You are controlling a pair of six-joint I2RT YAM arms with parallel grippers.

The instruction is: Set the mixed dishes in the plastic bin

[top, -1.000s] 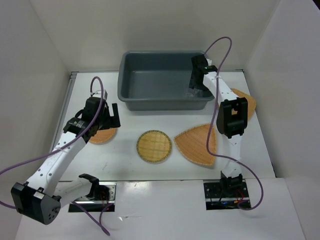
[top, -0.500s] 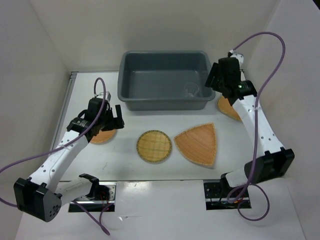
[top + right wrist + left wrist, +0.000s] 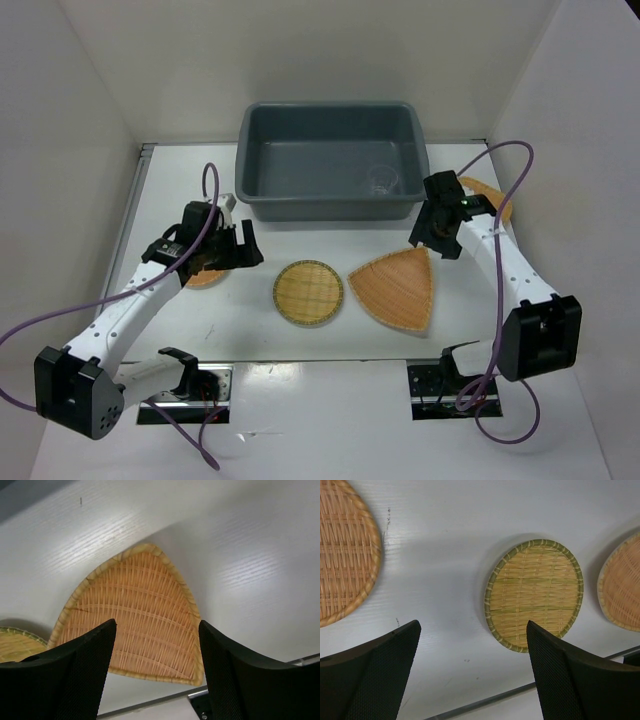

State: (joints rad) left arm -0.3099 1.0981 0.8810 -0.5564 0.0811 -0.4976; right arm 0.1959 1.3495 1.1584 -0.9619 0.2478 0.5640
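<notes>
My right gripper next moves back and down to close on the fan tray's rim, because bare tabletop borders it opposite the yellowish round tray (image 3: 308,292).
The dark grey plastic bin (image 3: 330,160) stands at the back centre, with the clear glass cup (image 3: 381,180) inside near its front right corner. A yellowish round wicker tray (image 3: 308,292) (image 3: 535,595) and a fan-shaped tray (image 3: 397,288) (image 3: 132,620) lie in front of it. An orange round tray (image 3: 205,274) (image 3: 345,555) lies partly under my left arm. A rounded-square tray (image 3: 490,200) lies at the right. My left gripper (image 3: 240,247) (image 3: 472,625) is open and empty between the two round trays. My right gripper (image 3: 428,235) (image 3: 157,622) is open and empty above the fan tray's tip.
White walls enclose the table on the left, back and right. A metal strip (image 3: 485,700) runs along the table's near edge. The yellowish round tray's rim shows at the lower left of the right wrist view (image 3: 15,642).
My right gripper left the cup in the bin, rose out, swung right, then came down over the fan tray. My left gripper moved right, toward the yellowish round tray.
</notes>
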